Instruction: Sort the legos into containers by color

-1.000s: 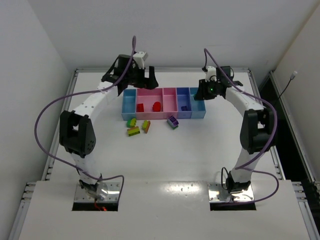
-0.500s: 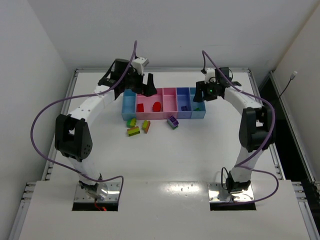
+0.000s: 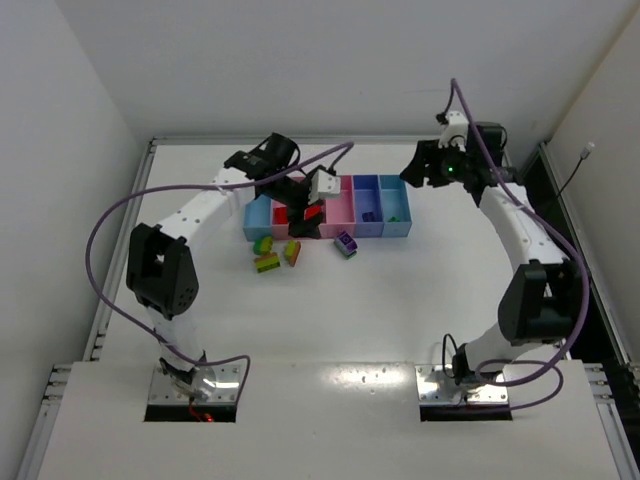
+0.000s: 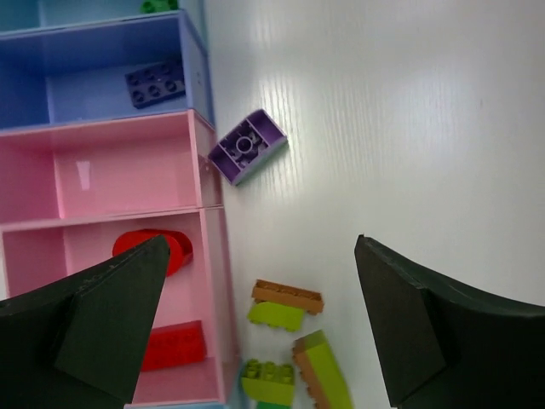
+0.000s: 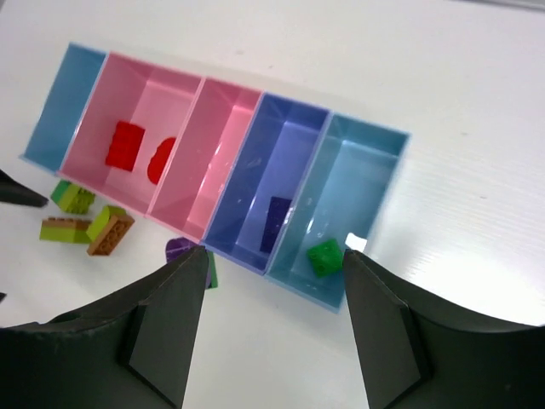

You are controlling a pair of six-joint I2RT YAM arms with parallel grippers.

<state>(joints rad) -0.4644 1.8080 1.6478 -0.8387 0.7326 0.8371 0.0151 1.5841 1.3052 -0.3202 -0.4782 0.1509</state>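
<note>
The purple brick (image 3: pixel 346 244) (image 4: pixel 248 146) is below my left gripper and to its right in the top view. My left gripper needs to move down and across onto it next.
The trays stand in a row: light blue (image 3: pixel 258 215), wide pink (image 3: pixel 297 190), narrow pink (image 3: pixel 340 200), periwinkle (image 3: pixel 366 195) and blue (image 3: pixel 395 195). Two red bricks (image 5: pixel 126 142) lie in the wide pink tray, a dark purple brick (image 4: pixel 156 83) in the periwinkle one, a green brick (image 5: pixel 324 256) in the blue one. A purple brick (image 4: pixel 248 146), two yellow-green and orange bricks (image 4: pixel 285 305) and a yellow-green and green one lie on the table in front. My left gripper (image 3: pixel 300 222) is open and empty above the wide pink tray's front edge. My right gripper (image 3: pixel 418 172) is open and empty, high behind the blue tray.
The white table's back edge (image 3: pixel 330 140) runs close behind the trays. The left arm's purple cable (image 3: pixel 120 205) loops out to the left. Walls close in on the left and right.
My left gripper has swung from behind the trays forward over the wide pink tray. My right gripper has pulled back and to the right, away from the blue tray.
</note>
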